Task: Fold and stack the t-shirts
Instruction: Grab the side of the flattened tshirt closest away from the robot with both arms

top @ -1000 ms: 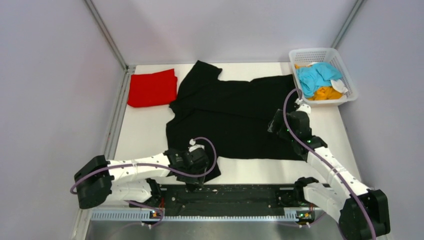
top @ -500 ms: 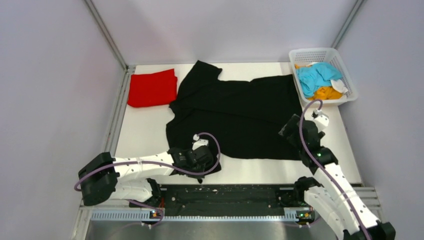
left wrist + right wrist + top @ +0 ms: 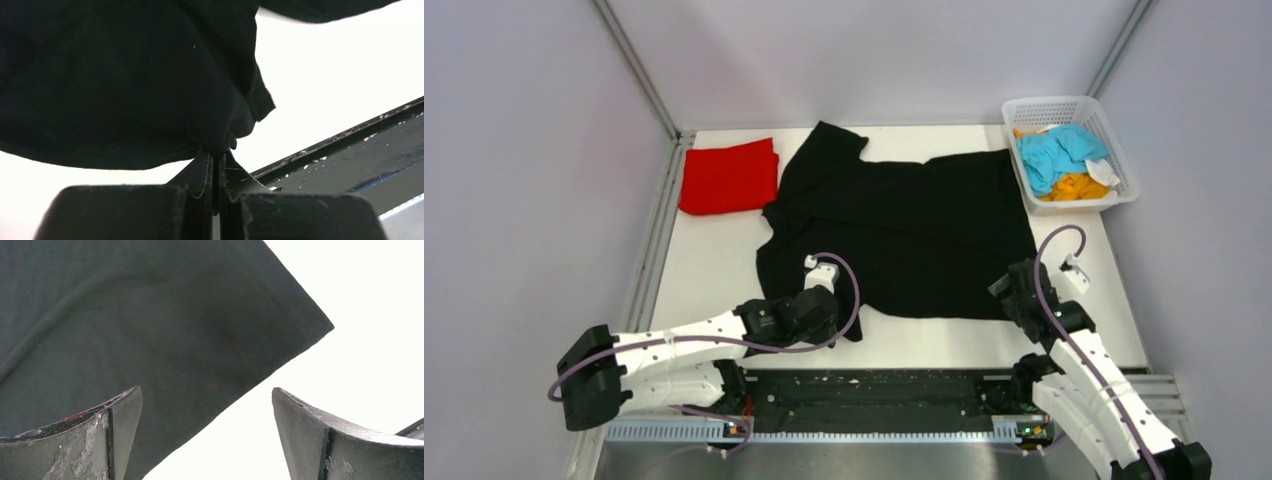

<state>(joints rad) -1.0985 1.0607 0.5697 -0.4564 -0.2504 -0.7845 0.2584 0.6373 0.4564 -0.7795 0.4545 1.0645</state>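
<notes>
My left gripper holds the bunched fold of the unfolded shirt, so should next move outward over it toward the black cloth (image 3: 217, 142) beside the red t-shirt and release.
A large black t-shirt (image 3: 904, 230) lies spread flat across the middle of the table. My left gripper (image 3: 836, 318) is at its near left corner, shut on a bunched fold of the black cloth (image 3: 217, 142). My right gripper (image 3: 1012, 288) hovers at the shirt's near right corner, open, with nothing between its fingers (image 3: 207, 410). The left finger is over the black cloth (image 3: 150, 315) and the right finger is over bare table. A folded red t-shirt (image 3: 727, 176) rests at the back left. Light blue (image 3: 1056, 150) and orange (image 3: 1074, 186) t-shirts are crumpled in the basket.
The white mesh basket (image 3: 1124, 170) stands at the back right corner. The table's white top (image 3: 709, 270) shows left of the black shirt. A dark rail (image 3: 884, 385) runs along the near edge between the arm bases. Grey walls close in both sides.
My left gripper shut on the black shirt's near left corner and drew it slightly inward from the table edge. My right gripper, still open, pulled back toward the near right corner.
</notes>
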